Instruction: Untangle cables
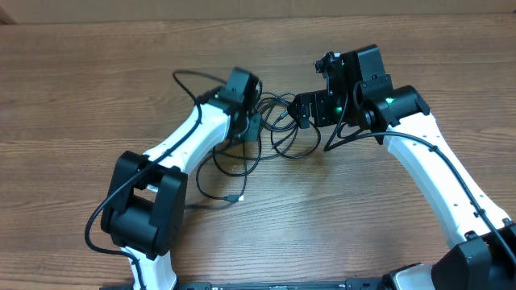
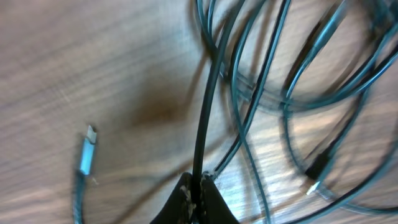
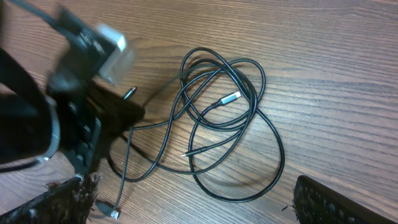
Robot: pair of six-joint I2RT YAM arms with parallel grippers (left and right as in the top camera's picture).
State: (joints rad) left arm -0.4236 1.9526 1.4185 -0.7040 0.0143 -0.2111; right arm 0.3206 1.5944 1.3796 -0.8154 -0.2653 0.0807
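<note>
Next, my right gripper moves outward and slightly to the left in the overhead view onto the cable loops' far bend [image 1: 276, 97] [image 3: 214, 61], since several pieces of cable bunch there.
The cables [image 1: 278, 129] are thin black wires looped together at the table's middle, between my two grippers. One strand trails down to a silvery plug [image 1: 235, 197]. My left gripper [image 1: 247, 129] is shut on one black cable strand [image 2: 205, 124], which runs up into the loops; a loose plug end [image 2: 87, 152] lies to its left. My right gripper [image 1: 302, 110] is open and empty, above the right side of the loops. In the right wrist view the cable loops [image 3: 224, 118] lie on the wood with a silvery plug [image 3: 230, 98] among them.
The wooden table [image 1: 81, 80] stretches around the tangle. Thicker black cords [image 1: 193, 80] run along the left arm, and another [image 1: 347, 133] hangs by the right arm. The left arm's wrist [image 3: 81, 124] shows at the left of the right wrist view.
</note>
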